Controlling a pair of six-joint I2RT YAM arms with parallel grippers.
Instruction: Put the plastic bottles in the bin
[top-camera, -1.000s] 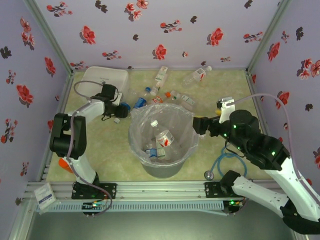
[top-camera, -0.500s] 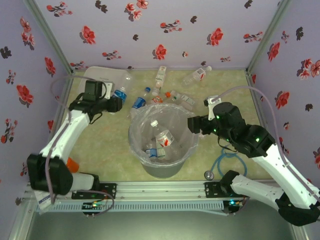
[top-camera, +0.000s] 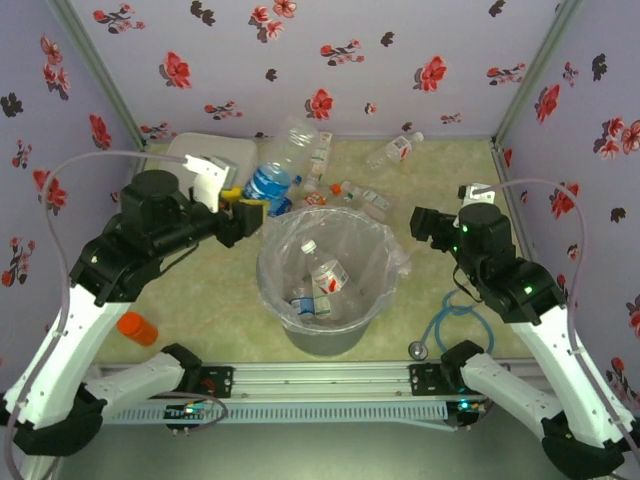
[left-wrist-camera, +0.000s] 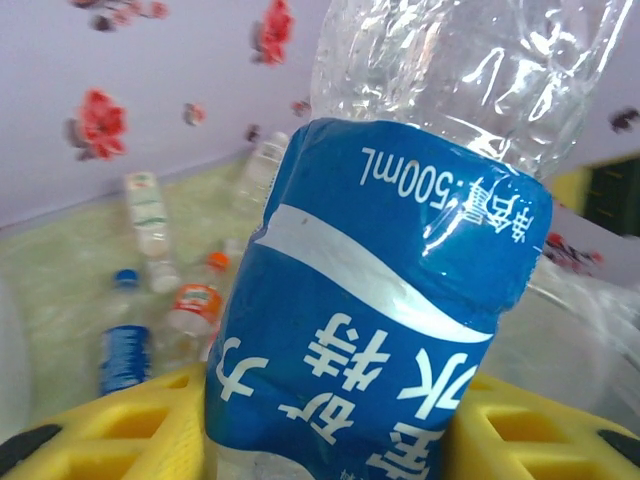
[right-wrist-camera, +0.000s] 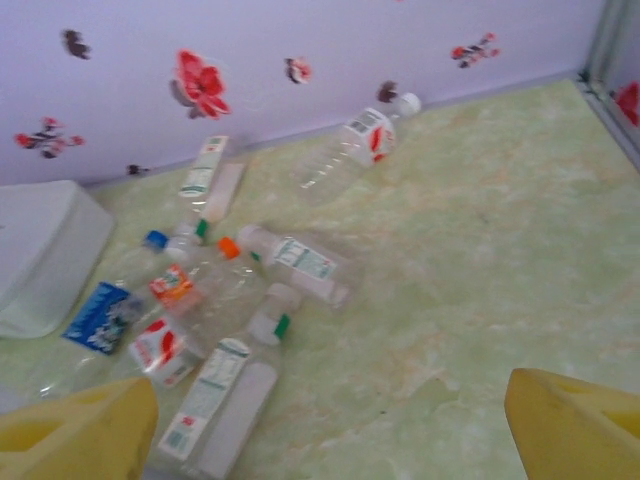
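My left gripper swings back and down into the bin's opening (top-camera: 325, 262) (left-wrist-camera: 560, 345) next, below and behind it, to release the blue-labelled bottle still outside the bin's rim.
My left gripper (top-camera: 246, 206) is shut on a clear plastic bottle with a blue label (top-camera: 270, 181), held in the air just back-left of the bin's rim. In the left wrist view the blue-labelled bottle (left-wrist-camera: 380, 330) sits between yellow fingers (left-wrist-camera: 120, 425). The bin (top-camera: 325, 338) is a grey bucket lined with a clear bag, and several bottles (top-camera: 327, 276) lie inside it. My right gripper (top-camera: 421, 226) stands open to the right of the bin. Between its yellow fingertips (right-wrist-camera: 85, 430) is bare table. More bottles (right-wrist-camera: 296, 260) lie scattered behind the bin, one with a red label (right-wrist-camera: 356, 146) by the back wall.
A flat white lidded container (top-camera: 205, 157) sits at the back left. An orange object (top-camera: 138, 328) lies near the left arm's base. A blue hose coil (top-camera: 455, 315) and a small metal disc (top-camera: 417, 350) lie front right. Floral walls close off three sides.
The left arm took the blue-labelled bottle off the table and lifted it up and right toward the bin. The right gripper drew back from the bin's rim to the right.
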